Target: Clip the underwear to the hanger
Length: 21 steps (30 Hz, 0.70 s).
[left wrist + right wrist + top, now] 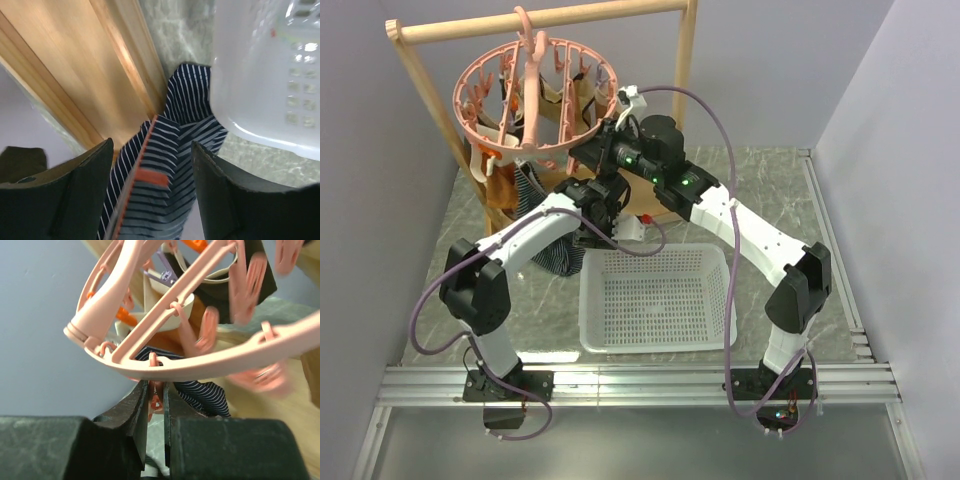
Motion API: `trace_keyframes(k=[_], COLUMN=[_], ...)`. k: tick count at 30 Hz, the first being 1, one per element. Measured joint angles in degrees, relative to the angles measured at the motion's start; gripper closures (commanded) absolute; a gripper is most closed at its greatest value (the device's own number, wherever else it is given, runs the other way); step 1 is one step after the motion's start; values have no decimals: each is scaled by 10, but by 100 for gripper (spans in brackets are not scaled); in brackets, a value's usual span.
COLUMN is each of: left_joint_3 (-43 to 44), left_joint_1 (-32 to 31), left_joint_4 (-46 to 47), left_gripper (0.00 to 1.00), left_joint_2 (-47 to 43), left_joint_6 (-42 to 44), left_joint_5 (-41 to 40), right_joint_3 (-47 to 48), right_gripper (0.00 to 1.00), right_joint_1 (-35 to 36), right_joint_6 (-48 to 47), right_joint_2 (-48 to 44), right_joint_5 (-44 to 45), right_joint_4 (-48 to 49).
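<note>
The underwear's reddish edge runs unpinched between my open fingers, so my left gripper will shift left in the top view onto that edge next.
The pink ring hanger (535,95) hangs by its hook from the wooden rack. The navy striped underwear (558,262) hangs below it beside the rack's post, partly hidden by my left arm. My left gripper (592,222) is open; in its wrist view the underwear (165,165) with its reddish edge runs between the wide-apart fingers (152,192), unpinched. My right gripper (610,138) is at the hanger's near rim. In its wrist view it (156,390) is shut on a small pink clip (156,402) under the ring (210,360), with the underwear (205,392) just behind.
A white plastic basket (584,305) stands in front of the arms' grippers; its corner (260,75) is close to my left gripper. The wooden rack (545,20) has a post (75,65) beside the cloth. Brown and tan garments (495,178) hang from the hanger.
</note>
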Motion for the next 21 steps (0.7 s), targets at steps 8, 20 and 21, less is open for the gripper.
trace_keyframes(k=[8,20,21], left_joint_3=[7,120,122], left_joint_1=[0,19,23], left_joint_4=[-6,-102,-110], left_gripper=[30,30,29], left_joint_2=[23,101,104], left_joint_6=[-5,-14,-16], left_joint_5=[-56,-90,-91], right_joint_3=[1,5,5], right_gripper=[100,100,100], right_joint_1=[7,3,3], right_joint_6=[2,6,6], right_joint_2=[0,0,0], right_joint_5=[-9,-6,-5], right_joint_4=[3,5,5])
